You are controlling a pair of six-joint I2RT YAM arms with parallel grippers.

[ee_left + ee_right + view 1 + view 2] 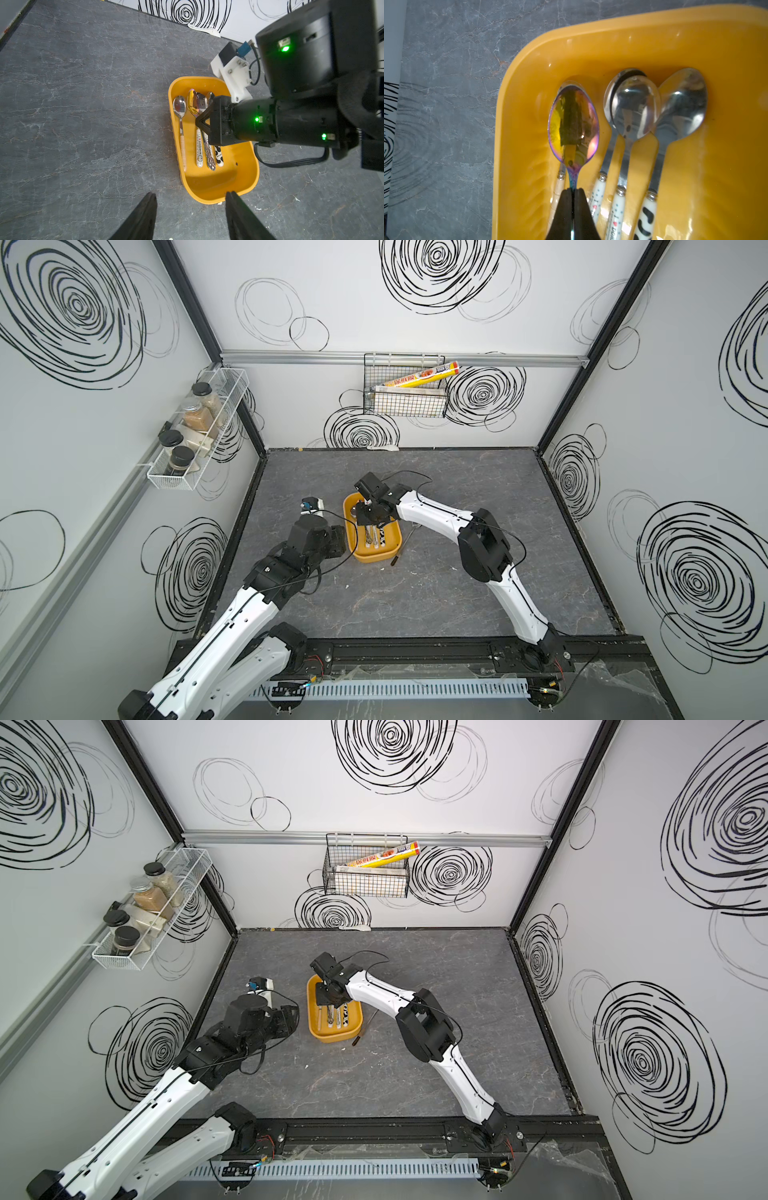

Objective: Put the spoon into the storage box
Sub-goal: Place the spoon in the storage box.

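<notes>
My right gripper still holds the iridescent spoon above the other spoons. It moves down to the gap on the box's bottom beside the beige-handled spoon (324, 1019) next and releases the iridescent spoon.
The mustard-yellow storage box (374, 556) (332, 1036) lies mid-table. My right gripper (572, 189) (368, 516) reaches into it and is shut on the thin handle of an iridescent spoon (574, 124) (192, 102). That spoon's bowl hangs near the box's far end, over the bowl of a beige-handled spoon (179, 108). Several other spoons (635, 108) lie side by side on the box (726, 166) floor. My left gripper (191, 193) (338, 539) stands open beside the box's (209, 187) near end, with nothing between its fingers.
A dark-handled utensil (403, 545) lies on the table just right of the box. A black wire basket (405, 389) with wrap rolls hangs on the back wall. On the left wall a white wire rack (195, 431) holds jars. White crumbs dot the table.
</notes>
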